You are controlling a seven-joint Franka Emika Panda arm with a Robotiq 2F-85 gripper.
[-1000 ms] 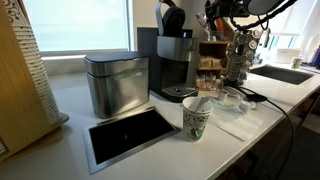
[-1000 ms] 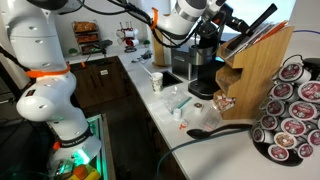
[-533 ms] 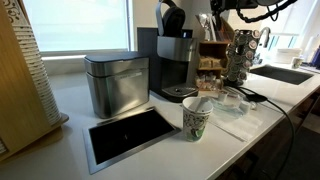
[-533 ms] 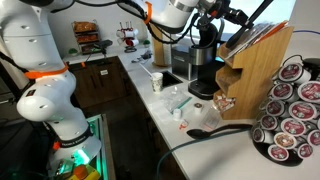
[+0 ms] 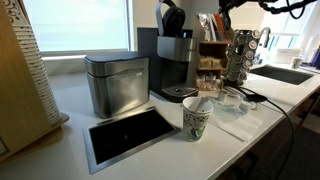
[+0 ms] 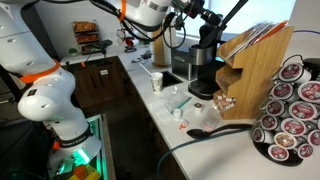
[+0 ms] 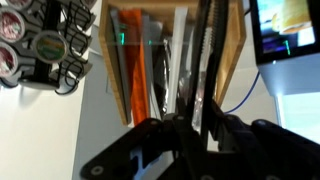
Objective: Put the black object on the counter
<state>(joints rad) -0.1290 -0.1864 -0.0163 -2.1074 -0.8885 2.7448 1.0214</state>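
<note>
My gripper brings the black object down and back past the wooden rack next and releases it, since the counter by the black ladle lies far below.
My gripper is high above the coffee machine and is shut on the black object, a slim long black item that slants up towards the wooden rack. In the wrist view the black object runs up from between my fingers, in front of the rack's slots. In an exterior view the gripper is at the top edge, above the rack. The white counter with its dark steel-framed panel lies below; it also shows in an exterior view.
A black-and-grey coffee machine and a metal box stand on the counter. A paper cup, plastic wrappers, a pod carousel and a sink are nearby. Cables trail over the counter's edge.
The gripper has moved away from the wooden rack and higher, drawing the black object out with it. Nothing on the counter has moved.
</note>
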